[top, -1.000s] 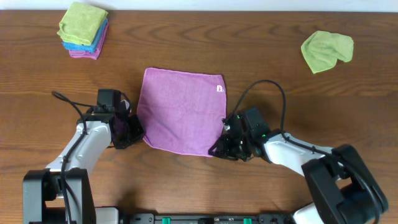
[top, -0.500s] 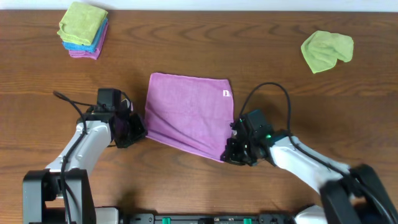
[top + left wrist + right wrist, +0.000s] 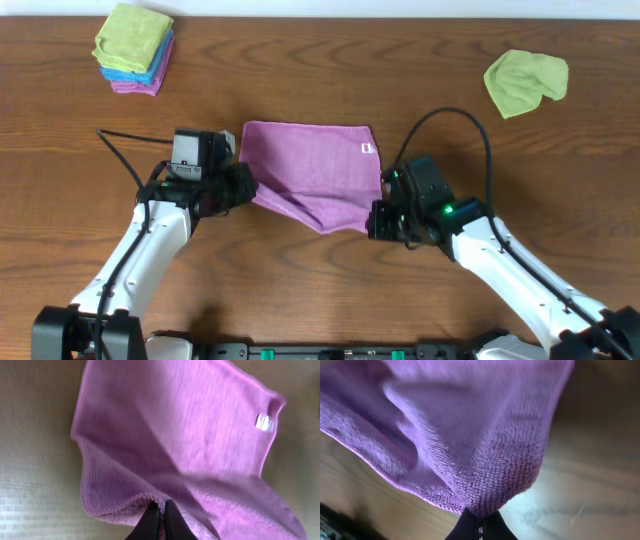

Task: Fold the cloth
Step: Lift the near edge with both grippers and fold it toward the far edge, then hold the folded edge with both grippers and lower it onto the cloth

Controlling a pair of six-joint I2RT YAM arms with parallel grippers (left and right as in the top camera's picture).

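Note:
The right gripper carries the cloth's near corner outward over the white tag to the cloth's far corner (image 3: 367, 130) next. It releases it there, since the cloth's far edge lies flat.
A purple cloth (image 3: 312, 172) with a small white tag lies in the middle of the wooden table, its far edge flat and its near edge lifted. My left gripper (image 3: 243, 187) is shut on the cloth's near left corner (image 3: 161, 506). My right gripper (image 3: 375, 218) is shut on the near right corner (image 3: 480, 512). The near edge sags between the two grippers. The cloth fills only part of both wrist views (image 3: 175, 435) (image 3: 465, 425), with the table showing beside it.
A stack of folded cloths, green on blue on pink (image 3: 134, 46), sits at the far left. A crumpled green cloth (image 3: 525, 81) lies at the far right. Black cables trail from both arms over the table.
Both grippers have lifted the cloth's near corners off the table and carried them away from the front edge. The near edge has risen and the cloth looks shorter.

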